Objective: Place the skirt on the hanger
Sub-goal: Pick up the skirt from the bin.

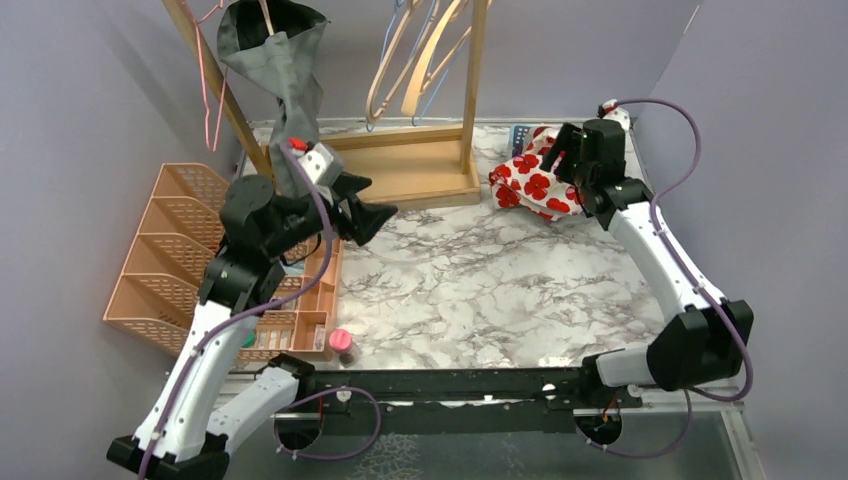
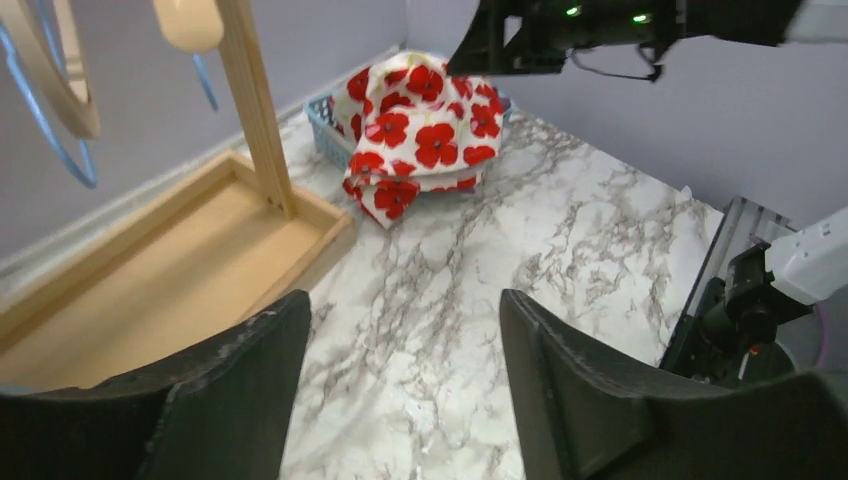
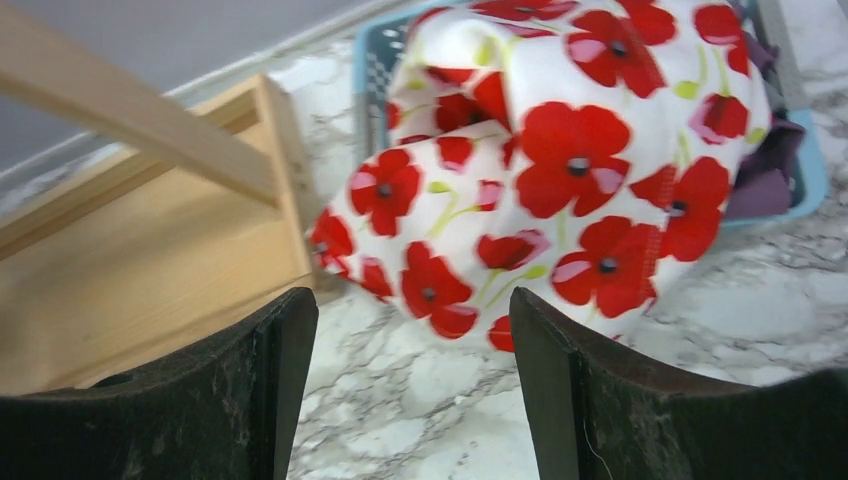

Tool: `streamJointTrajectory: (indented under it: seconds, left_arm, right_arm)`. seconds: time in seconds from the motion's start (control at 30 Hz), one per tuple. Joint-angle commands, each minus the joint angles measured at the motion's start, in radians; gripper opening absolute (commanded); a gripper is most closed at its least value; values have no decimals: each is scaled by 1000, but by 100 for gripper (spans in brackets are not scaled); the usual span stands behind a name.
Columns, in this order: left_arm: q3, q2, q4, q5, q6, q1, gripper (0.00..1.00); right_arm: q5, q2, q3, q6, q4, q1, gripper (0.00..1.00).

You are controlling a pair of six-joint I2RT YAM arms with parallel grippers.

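Observation:
The cloth still lies below and beyond the right gripper's open fingers, so the right gripper needs to go down next toward the basket (image 3: 805, 170) and onto the near folds of the bunched skirt (image 3: 462, 215).
A white skirt with red poppies (image 1: 530, 185) (image 2: 420, 130) (image 3: 560, 170) lies bunched over a blue basket (image 3: 805, 170) at the back right. My right gripper (image 1: 555, 160) (image 3: 412, 300) hovers just above its near edge, open, with its cloth and marble in view between the fingers. A grey garment (image 1: 280, 60) hangs from a wooden hanger on the wooden rack at the top left. Several empty hangers (image 1: 420, 50) hang on the same rack. My left gripper (image 1: 375, 215) (image 2: 400, 300) is open and empty, over the table beside the rack's base.
The rack's wooden base tray (image 1: 410, 170) sits at the back centre, with its upright post (image 2: 255, 110). An orange mesh organiser (image 1: 170, 260) stands at the left edge. A small pink-capped bottle (image 1: 341, 343) stands near the front rail.

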Motion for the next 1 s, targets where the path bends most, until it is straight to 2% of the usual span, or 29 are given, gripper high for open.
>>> streamJointTrajectory:
  seconds: [0.0, 0.13, 0.3, 0.4, 0.53, 0.6, 0.8, 0.87, 0.97]
  left_arm:
    - [-132, -102, 179, 73, 56, -50, 78]
    - [-217, -110, 178, 91, 74, -78, 87]
    - [-269, -91, 181, 102, 112, -93, 98]
    - [-281, -62, 192, 120, 110, -94, 99]
    - [-289, -30, 207, 123, 94, -94, 97]
    - [-292, -12, 223, 116, 73, -94, 95]
    - [-300, 27, 275, 91, 10, -94, 92]
    - [-316, 21, 296, 49, -8, -95, 98]
    - [-333, 4, 318, -3, -21, -94, 99]
  right_arm:
    - [-61, 109, 71, 11, -48, -109, 76]
    - [-80, 248, 136, -22, -43, -175, 76]
    - [-95, 433, 278, -116, -90, -178, 73]
    - [-36, 482, 339, -103, -168, -178, 54]
    - [-35, 414, 306, -113, -171, -178, 12]
    - [-91, 356, 289, -119, -158, -178, 1]
    - [-297, 196, 315, -114, -85, -178, 1]
    - [-357, 160, 352, -107, -76, -178, 1]
    - [-436, 108, 401, -97, -70, -178, 1]
